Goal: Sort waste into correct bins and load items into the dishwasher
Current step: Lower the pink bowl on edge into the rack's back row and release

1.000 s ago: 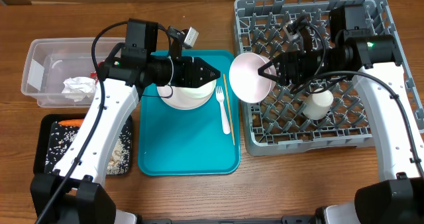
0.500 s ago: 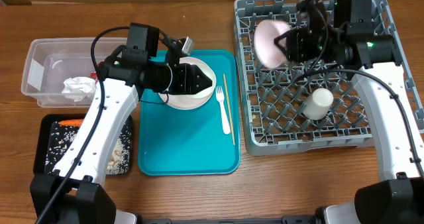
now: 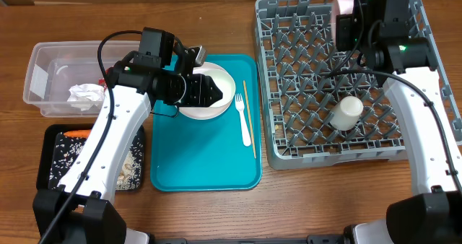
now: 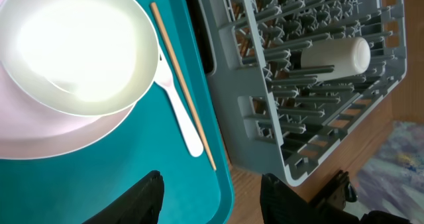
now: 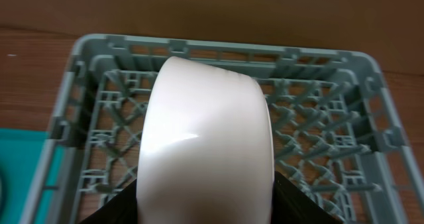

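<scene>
My right gripper needs to turn next and bring the edge-on pale pink bowl down among the grey rack's back wires, which are empty below my right gripper, then release the bowl.
My right gripper (image 3: 348, 29) is shut on a pale pink bowl (image 3: 343, 6) and holds it on edge over the back of the grey dishwasher rack (image 3: 289, 157). In the right wrist view the bowl (image 5: 205, 131) fills the gap between the fingers (image 5: 109, 211). A white cup (image 3: 346, 114) lies in the rack. My left gripper (image 3: 219, 94) hangs open over a white bowl (image 3: 227, 85) on the teal tray, with nothing between its fingers (image 4: 149, 197). The left wrist view shows that bowl (image 4: 79, 48) resting on a pink plate (image 4: 66, 134), beside a white fork (image 4: 179, 111) and a wooden stick (image 4: 182, 91).
The teal tray (image 3: 202, 164) lies between the rack and the bins. At the left a clear tub (image 3: 43, 63) holds a crumpled napkin (image 3: 86, 96). In front of it a black tray (image 3: 50, 139) holds a carrot (image 3: 76, 134) and rice scraps (image 3: 68, 161).
My right gripper has carried the pink bowl from the rack's left edge to its back and turned it on edge. My left gripper has drawn back a little to the left over the white bowl.
</scene>
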### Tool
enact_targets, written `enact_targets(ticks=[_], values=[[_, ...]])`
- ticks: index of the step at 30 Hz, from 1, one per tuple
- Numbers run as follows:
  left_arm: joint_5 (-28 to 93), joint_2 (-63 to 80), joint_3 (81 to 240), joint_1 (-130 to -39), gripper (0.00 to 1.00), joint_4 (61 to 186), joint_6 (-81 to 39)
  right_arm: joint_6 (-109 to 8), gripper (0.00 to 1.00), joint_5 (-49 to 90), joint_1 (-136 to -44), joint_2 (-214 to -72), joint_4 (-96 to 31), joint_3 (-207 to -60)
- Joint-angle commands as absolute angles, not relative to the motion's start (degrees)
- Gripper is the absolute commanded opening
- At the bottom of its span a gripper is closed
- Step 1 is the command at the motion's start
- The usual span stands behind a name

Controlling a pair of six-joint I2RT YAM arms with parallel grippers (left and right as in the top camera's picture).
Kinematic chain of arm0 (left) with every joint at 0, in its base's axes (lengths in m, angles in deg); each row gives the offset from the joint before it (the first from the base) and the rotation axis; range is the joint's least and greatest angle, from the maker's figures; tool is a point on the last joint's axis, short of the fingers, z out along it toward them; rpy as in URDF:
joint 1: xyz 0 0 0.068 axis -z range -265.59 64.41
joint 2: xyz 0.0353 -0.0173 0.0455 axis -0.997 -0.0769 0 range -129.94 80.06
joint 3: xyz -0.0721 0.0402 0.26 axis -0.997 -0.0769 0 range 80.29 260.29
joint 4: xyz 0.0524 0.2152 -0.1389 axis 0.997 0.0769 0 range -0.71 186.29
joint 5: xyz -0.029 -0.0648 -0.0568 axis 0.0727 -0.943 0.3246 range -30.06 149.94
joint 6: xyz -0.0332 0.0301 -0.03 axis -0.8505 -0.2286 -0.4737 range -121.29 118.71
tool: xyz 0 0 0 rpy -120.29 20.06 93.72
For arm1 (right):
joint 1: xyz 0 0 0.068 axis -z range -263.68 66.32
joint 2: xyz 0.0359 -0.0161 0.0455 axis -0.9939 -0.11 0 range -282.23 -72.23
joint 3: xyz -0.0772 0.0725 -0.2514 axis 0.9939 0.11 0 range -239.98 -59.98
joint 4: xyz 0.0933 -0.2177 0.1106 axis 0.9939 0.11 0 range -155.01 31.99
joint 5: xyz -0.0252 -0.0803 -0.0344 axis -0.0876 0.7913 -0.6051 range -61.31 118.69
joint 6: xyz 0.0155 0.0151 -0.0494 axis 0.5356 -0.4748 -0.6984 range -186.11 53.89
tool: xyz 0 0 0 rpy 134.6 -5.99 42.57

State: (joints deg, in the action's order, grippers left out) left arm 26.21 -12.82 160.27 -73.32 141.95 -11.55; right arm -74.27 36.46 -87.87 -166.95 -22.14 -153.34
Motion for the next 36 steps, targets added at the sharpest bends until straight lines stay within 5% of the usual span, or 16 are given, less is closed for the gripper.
enact_targets(ticks=[1, 9, 21, 36], values=[[27.43, -13.06, 161.71, -73.14, 0.5, 142.41, -10.24, -74.89, 0.47, 47.06, -88.24, -169.61, -22.51, -153.41], [27.91, -13.28, 161.67, -73.08, 0.5, 143.46, -10.0, -80.98, 0.47, 66.54, -91.54, -176.94, -27.76, -153.41], [30.38, -13.28, 161.67, -73.08, 0.49, 145.01, -9.69, -87.19, 0.47, 76.2, -97.7, -183.91, -29.96, -153.39], [30.56, -13.28, 161.67, -73.08, 0.49, 146.06, -7.44, -85.57, 0.53, 71.56, -97.83, -187.45, -30.55, -153.39]])
